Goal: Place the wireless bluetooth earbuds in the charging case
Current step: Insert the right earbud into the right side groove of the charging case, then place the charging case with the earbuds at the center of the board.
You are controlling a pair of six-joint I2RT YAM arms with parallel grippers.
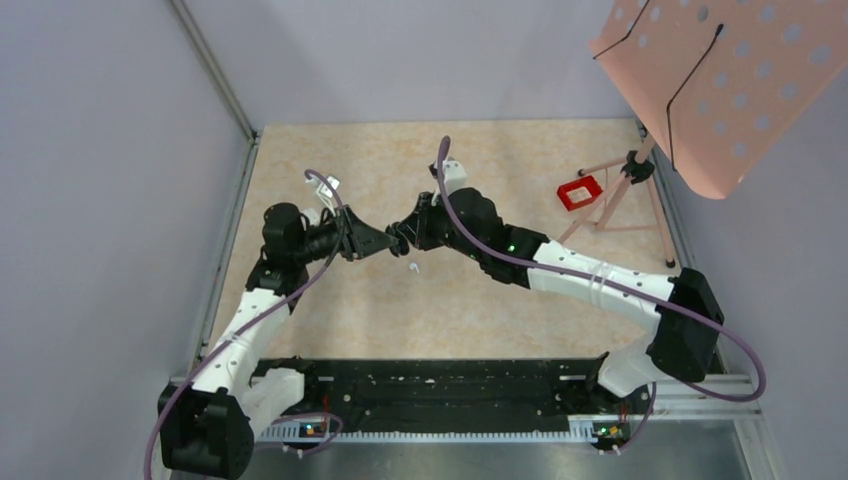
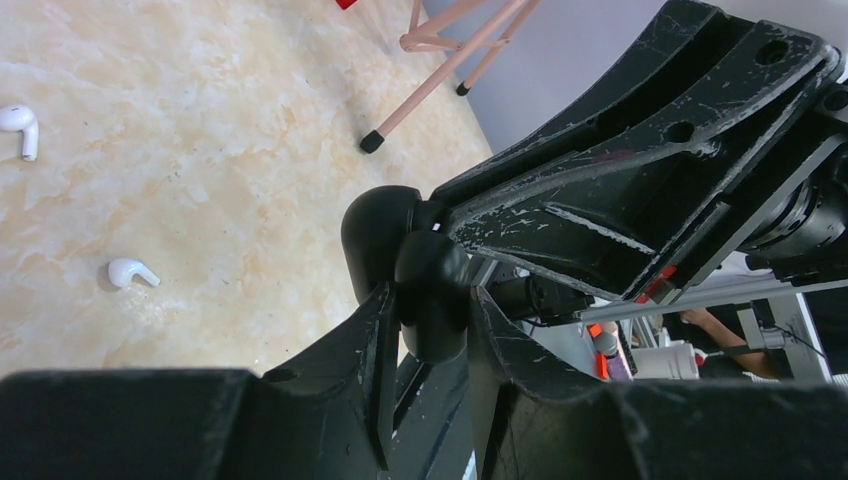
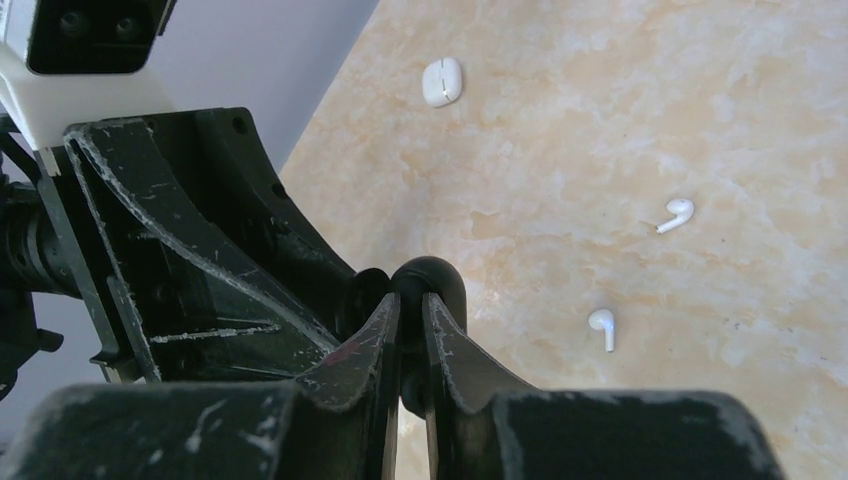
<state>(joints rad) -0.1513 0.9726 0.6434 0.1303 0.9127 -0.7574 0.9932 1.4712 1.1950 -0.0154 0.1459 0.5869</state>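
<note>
My left gripper moves outward next, then down, and releases the black charging case (image 2: 430, 290) on clear space. Bare tabletop lies below and slightly outward of the gripper.
My left gripper (image 1: 388, 243) and right gripper (image 1: 403, 239) meet tip to tip above the table's middle. The left one is shut on a black rounded charging case (image 2: 430, 290), held off the table; it also shows in the right wrist view (image 3: 432, 280). In the left wrist view my left gripper (image 2: 432, 305) clamps one lobe, and a second lobe (image 2: 375, 235) sits behind it. My right gripper (image 3: 411, 305) is close against its edge, but doesn't hold it. Two white stemmed earbuds (image 3: 679, 213) (image 3: 602, 326) lie loose on the table; they also show in the left wrist view (image 2: 20, 125) (image 2: 130, 271). One shows from above (image 1: 413, 267). The black earbuds are hidden.
A white closed case (image 3: 441, 81) lies on the table farther off. A small red box (image 1: 579, 192) and a pink stand with thin legs (image 1: 620, 195) and a perforated board (image 1: 720, 80) stand at the back right. Grey walls close off the left and back.
</note>
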